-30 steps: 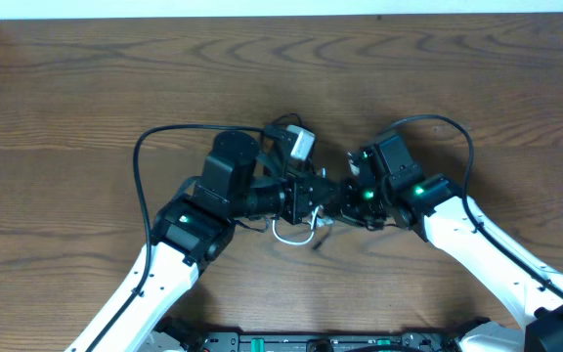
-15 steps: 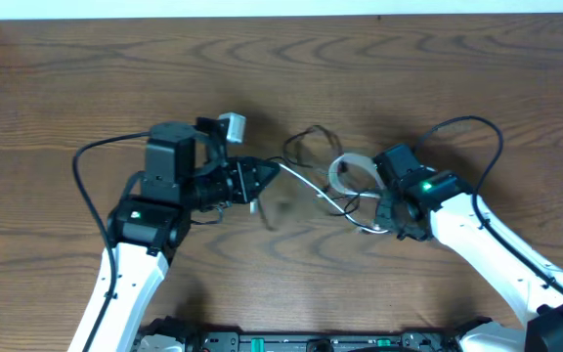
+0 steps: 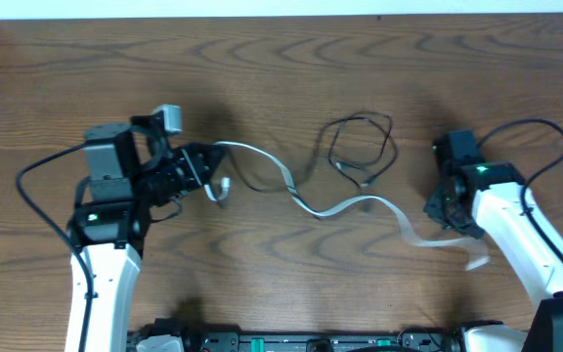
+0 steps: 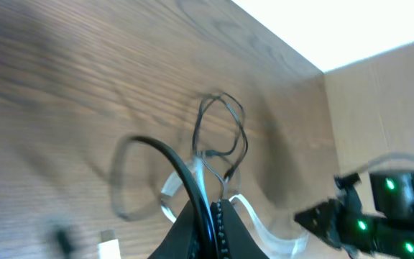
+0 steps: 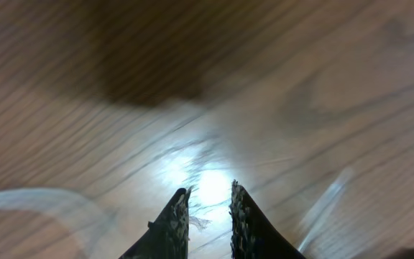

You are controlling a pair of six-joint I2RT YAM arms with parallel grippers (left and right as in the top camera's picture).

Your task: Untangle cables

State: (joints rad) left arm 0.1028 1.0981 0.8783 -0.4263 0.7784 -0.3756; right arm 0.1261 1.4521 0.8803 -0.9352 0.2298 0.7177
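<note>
The near side of the black loops has open wood (image 5: 208,194) that leaves room for both cables, so next my left gripper will swing toward my right gripper, over that side.
My left gripper (image 3: 199,168) is shut on the black cable and the white cable together, at the table's left. In the left wrist view both run out from between the jaws (image 4: 211,210). The white cable (image 3: 330,207) trails right in a wavy line and ends in front of the right arm. The black cable (image 3: 392,145) lies in thin loops at centre right and also shows in the left wrist view (image 4: 244,144). My right gripper (image 3: 445,215) is open and empty, just above bare wood (image 5: 208,194), with blurred white cable (image 5: 42,198) beside it.
A white plug (image 3: 221,188) hangs just below the left gripper, also seen in the left wrist view (image 4: 106,244). Thick black robot cables arc from both arms. A cardboard wall (image 4: 387,108) stands at the table's far left corner.
Both arms have pulled apart, the left to the left and the right to the right. The white cable has uncoiled into a long line. The black loops now lie apart at centre right.
</note>
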